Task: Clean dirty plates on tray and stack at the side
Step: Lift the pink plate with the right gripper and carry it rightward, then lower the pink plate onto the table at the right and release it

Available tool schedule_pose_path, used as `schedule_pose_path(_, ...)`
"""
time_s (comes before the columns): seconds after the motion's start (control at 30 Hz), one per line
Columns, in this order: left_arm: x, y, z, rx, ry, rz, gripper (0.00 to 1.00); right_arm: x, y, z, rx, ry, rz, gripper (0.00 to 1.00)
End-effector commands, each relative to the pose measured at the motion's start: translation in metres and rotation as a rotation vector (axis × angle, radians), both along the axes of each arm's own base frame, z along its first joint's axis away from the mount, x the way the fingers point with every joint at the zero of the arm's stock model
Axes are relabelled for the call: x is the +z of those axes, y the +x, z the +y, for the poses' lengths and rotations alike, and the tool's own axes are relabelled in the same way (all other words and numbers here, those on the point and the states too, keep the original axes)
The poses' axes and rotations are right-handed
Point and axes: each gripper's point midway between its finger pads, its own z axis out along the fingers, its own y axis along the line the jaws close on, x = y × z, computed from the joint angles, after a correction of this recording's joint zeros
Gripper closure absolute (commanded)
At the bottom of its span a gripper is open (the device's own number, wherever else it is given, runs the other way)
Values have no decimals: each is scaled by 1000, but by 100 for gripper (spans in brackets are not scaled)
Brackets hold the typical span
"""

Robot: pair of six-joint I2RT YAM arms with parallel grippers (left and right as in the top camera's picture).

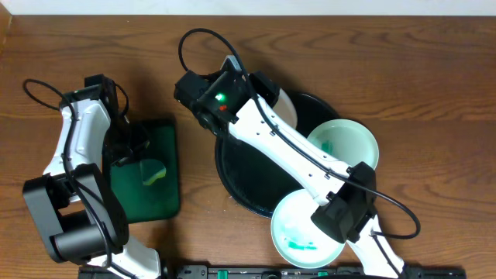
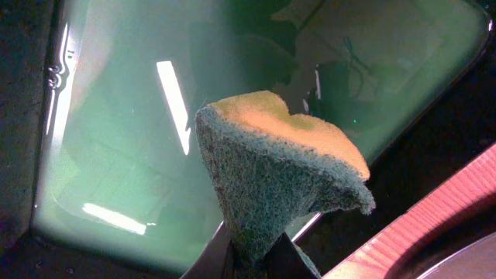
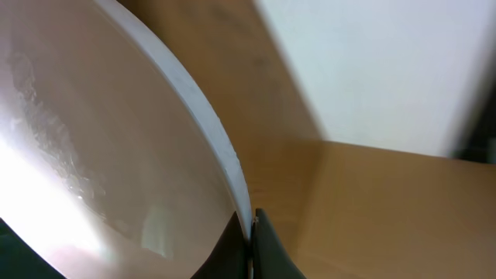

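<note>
Bare tabletop lies to the right of my right gripper in the overhead view. I will carry the white plate [image 1: 287, 108] that way next, lower it and release it.
My right gripper [image 1: 267, 87] is shut on the rim of a white plate [image 1: 287, 108] and holds it tilted over the back of the round black tray [image 1: 232, 167]. In the right wrist view the jaws [image 3: 249, 226] pinch the plate's edge [image 3: 93, 155]. A pale-mint plate [image 1: 345, 143] lies on the tray's right side. A third plate [image 1: 298, 232] with green smears lies at the tray's front edge, partly under my right arm. My left gripper [image 1: 144, 164] is shut on a yellow-and-green sponge [image 2: 279, 163], jaws [image 2: 252, 260], above the rectangular green tray [image 2: 124, 116].
The rectangular green tray [image 1: 146, 182] lies on the wooden table left of the black tray. My right arm crosses diagonally over the black tray from front right to back centre. A dark strip runs along the table's front edge [image 1: 232, 273].
</note>
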Motion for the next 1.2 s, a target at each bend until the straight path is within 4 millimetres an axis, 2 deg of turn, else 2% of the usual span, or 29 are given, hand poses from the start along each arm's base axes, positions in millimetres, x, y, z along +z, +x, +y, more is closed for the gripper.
schedule_pose_path(0.0, -5, -4, 0, -8, -10, 23, 93, -8, -6, 7, -61, 261, 105, 99)
schedule_pose_path(0.1, -5, -5, 0, -8, -10, 25, 92, -16, 3, 5, -127, 378, 125, 99)
schedule_pose_path(0.23, -5, -5, 0, -8, -11, 26, 93, -23, 23, -14, -215, 516, 175, 99)
schedule_pose_path(0.37, -5, -5, 0, -8, -10, 26, 92, -30, 45, -49, -342, 701, 267, 99)
schedule_pose_path(0.5, -5, -5, 0, -8, -10, 26, 93, -33, 72, -96, -467, 915, 320, 99)
schedule_pose_path(0.63, -5, -5, 0, -8, -11, 26, 93, -30, 93, -159, -629, 1116, 312, 99)
schedule_pose_path(0.7, -5, -5, 0, -8, -11, 26, 92, -30, 98, -202, -739, 1173, 279, 99)
schedule_pose_path(0.8, -5, -5, -1, -8, -11, 27, 93, -32, 96, -263, -887, 1203, 215, 99)
schedule_pose_path(0.93, -5, -6, -1, -8, -12, 31, 93, -36, 81, -334, -1073, 1225, 141, 99)
schedule_pose_path(1.07, -5, -6, -1, -8, -12, 31, 93, -44, 67, -381, -1181, 1231, 102, 99)
schedule_pose_path(1.17, -5, -6, -1, -8, -12, 31, 92, -58, 59, -403, -1240, 1231, 92, 99)
